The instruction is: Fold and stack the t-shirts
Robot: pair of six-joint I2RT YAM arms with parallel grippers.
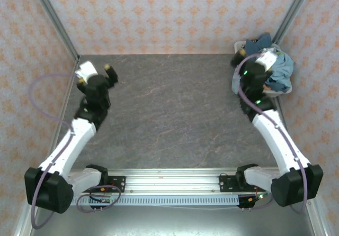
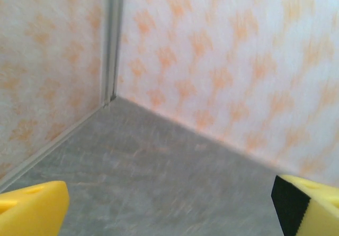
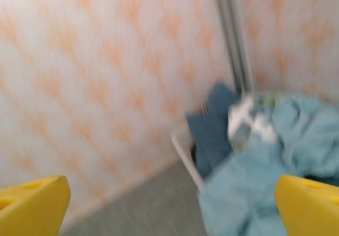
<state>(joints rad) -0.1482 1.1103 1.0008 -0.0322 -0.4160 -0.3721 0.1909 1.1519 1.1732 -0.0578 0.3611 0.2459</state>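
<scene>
My right gripper swings over the sky-blue shirt's bunched part (image 1: 284, 66) next and lowers to close, as that part of the shirt lies uppermost. It lies in the basket below, toward the basket's side.
The t-shirts lie bunched in a white basket (image 1: 239, 46) in the far right corner. A light sky-blue shirt (image 1: 282, 68) with white print lies on top, and a dark blue shirt (image 1: 261, 39) is behind it. My right gripper (image 1: 253, 55) hovers open at the basket's left side, holding nothing. In the right wrist view the sky-blue shirt (image 3: 265, 188) spills over the basket rim (image 3: 185, 152) with the dark blue shirt (image 3: 212, 122) behind it, blurred, ahead of the open gripper (image 3: 169, 209). My left gripper (image 1: 95, 70) stands open and empty over the far left of the table.
The grey table (image 1: 175, 109) is walled by orange-patterned panels with metal posts (image 1: 53, 19) at the far corners. In the left wrist view the open gripper (image 2: 169, 209) faces the far left corner post (image 2: 111, 45) over bare table.
</scene>
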